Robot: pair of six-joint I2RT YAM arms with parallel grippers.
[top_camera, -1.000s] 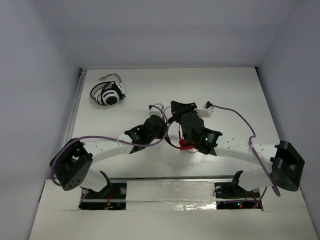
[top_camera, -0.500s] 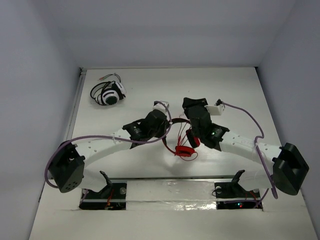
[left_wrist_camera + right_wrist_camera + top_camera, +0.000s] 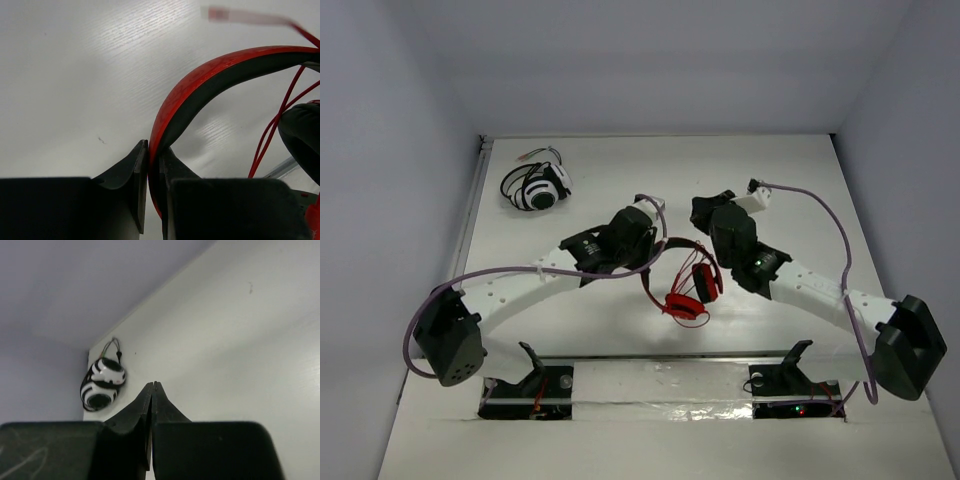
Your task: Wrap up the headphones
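The red headphones (image 3: 682, 283) go outward and down with my left gripper next for release on the open tabletop beyond the ear cups, since they hang above the table.
The red headphones (image 3: 682, 283) hang by their red-and-black headband (image 3: 200, 80) from my left gripper (image 3: 648, 257). In the left wrist view that gripper (image 3: 154, 148) is shut on the headband's edge. The two red ear cups (image 3: 688, 303) hang well above the table. The thin red cable (image 3: 272, 127) loops beside a black ear pad (image 3: 302, 130). My right gripper (image 3: 703, 209) sits behind and to the right of the headphones, apart from them. In the right wrist view it (image 3: 153, 385) is shut, with nothing visible between the jaws.
White and black headphones (image 3: 535, 187) lie at the back left corner, also in the right wrist view (image 3: 102, 382). White walls enclose the table on three sides. A metal rail (image 3: 660, 357) with the arm bases runs along the near edge.
My right gripper has pulled back and to the right, off the headphones. My left gripper has risen with the headband, and the ear cups now hang in plain sight.
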